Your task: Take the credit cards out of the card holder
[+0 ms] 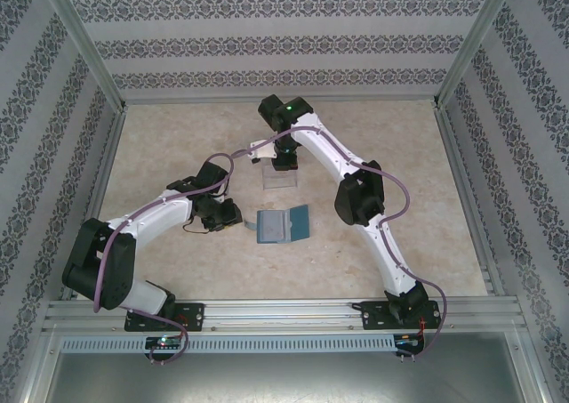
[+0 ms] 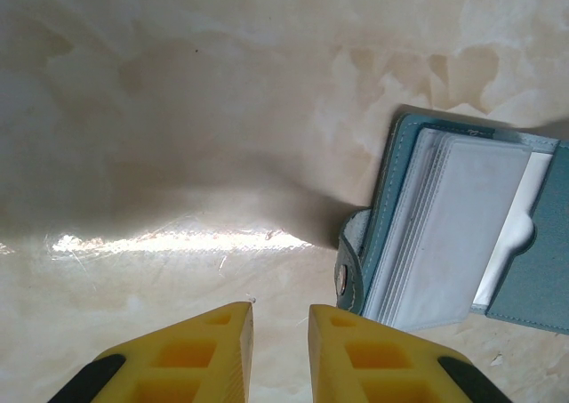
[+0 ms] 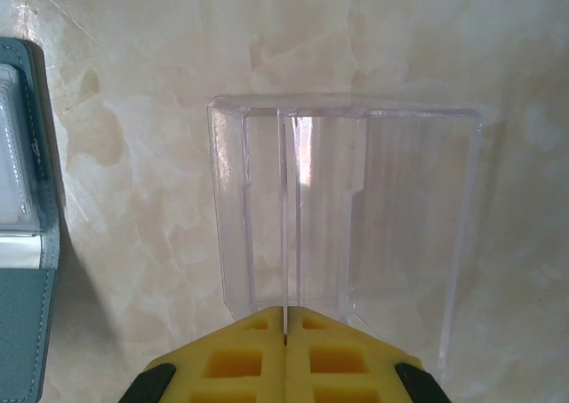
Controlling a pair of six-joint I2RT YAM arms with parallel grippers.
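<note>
The clear tray (image 3: 356,216) is open below, so my right gripper should next go down and slightly back, beside the tray's holder side (image 3: 233,212), and let go of the upright card.
The teal card holder (image 1: 283,225) lies open on the table, its stack of clear sleeves (image 2: 444,234) facing up. A pale card edge (image 2: 520,212) shows in its right pocket. My left gripper (image 2: 280,312) hovers low just left of the holder's snap tab, open by a narrow gap with nothing between the fingers. My right gripper (image 3: 285,318) is shut on a thin pale credit card (image 3: 284,243), seen edge-on and held upright over the clear tray (image 3: 356,216). The holder's edge (image 3: 27,243) lies to the left of that gripper.
The clear plastic tray (image 1: 281,181) stands just behind the holder at mid-table. Patterned walls and metal frame rails (image 1: 107,154) enclose the marbled tabletop on three sides. Both arms bend inward toward the centre.
</note>
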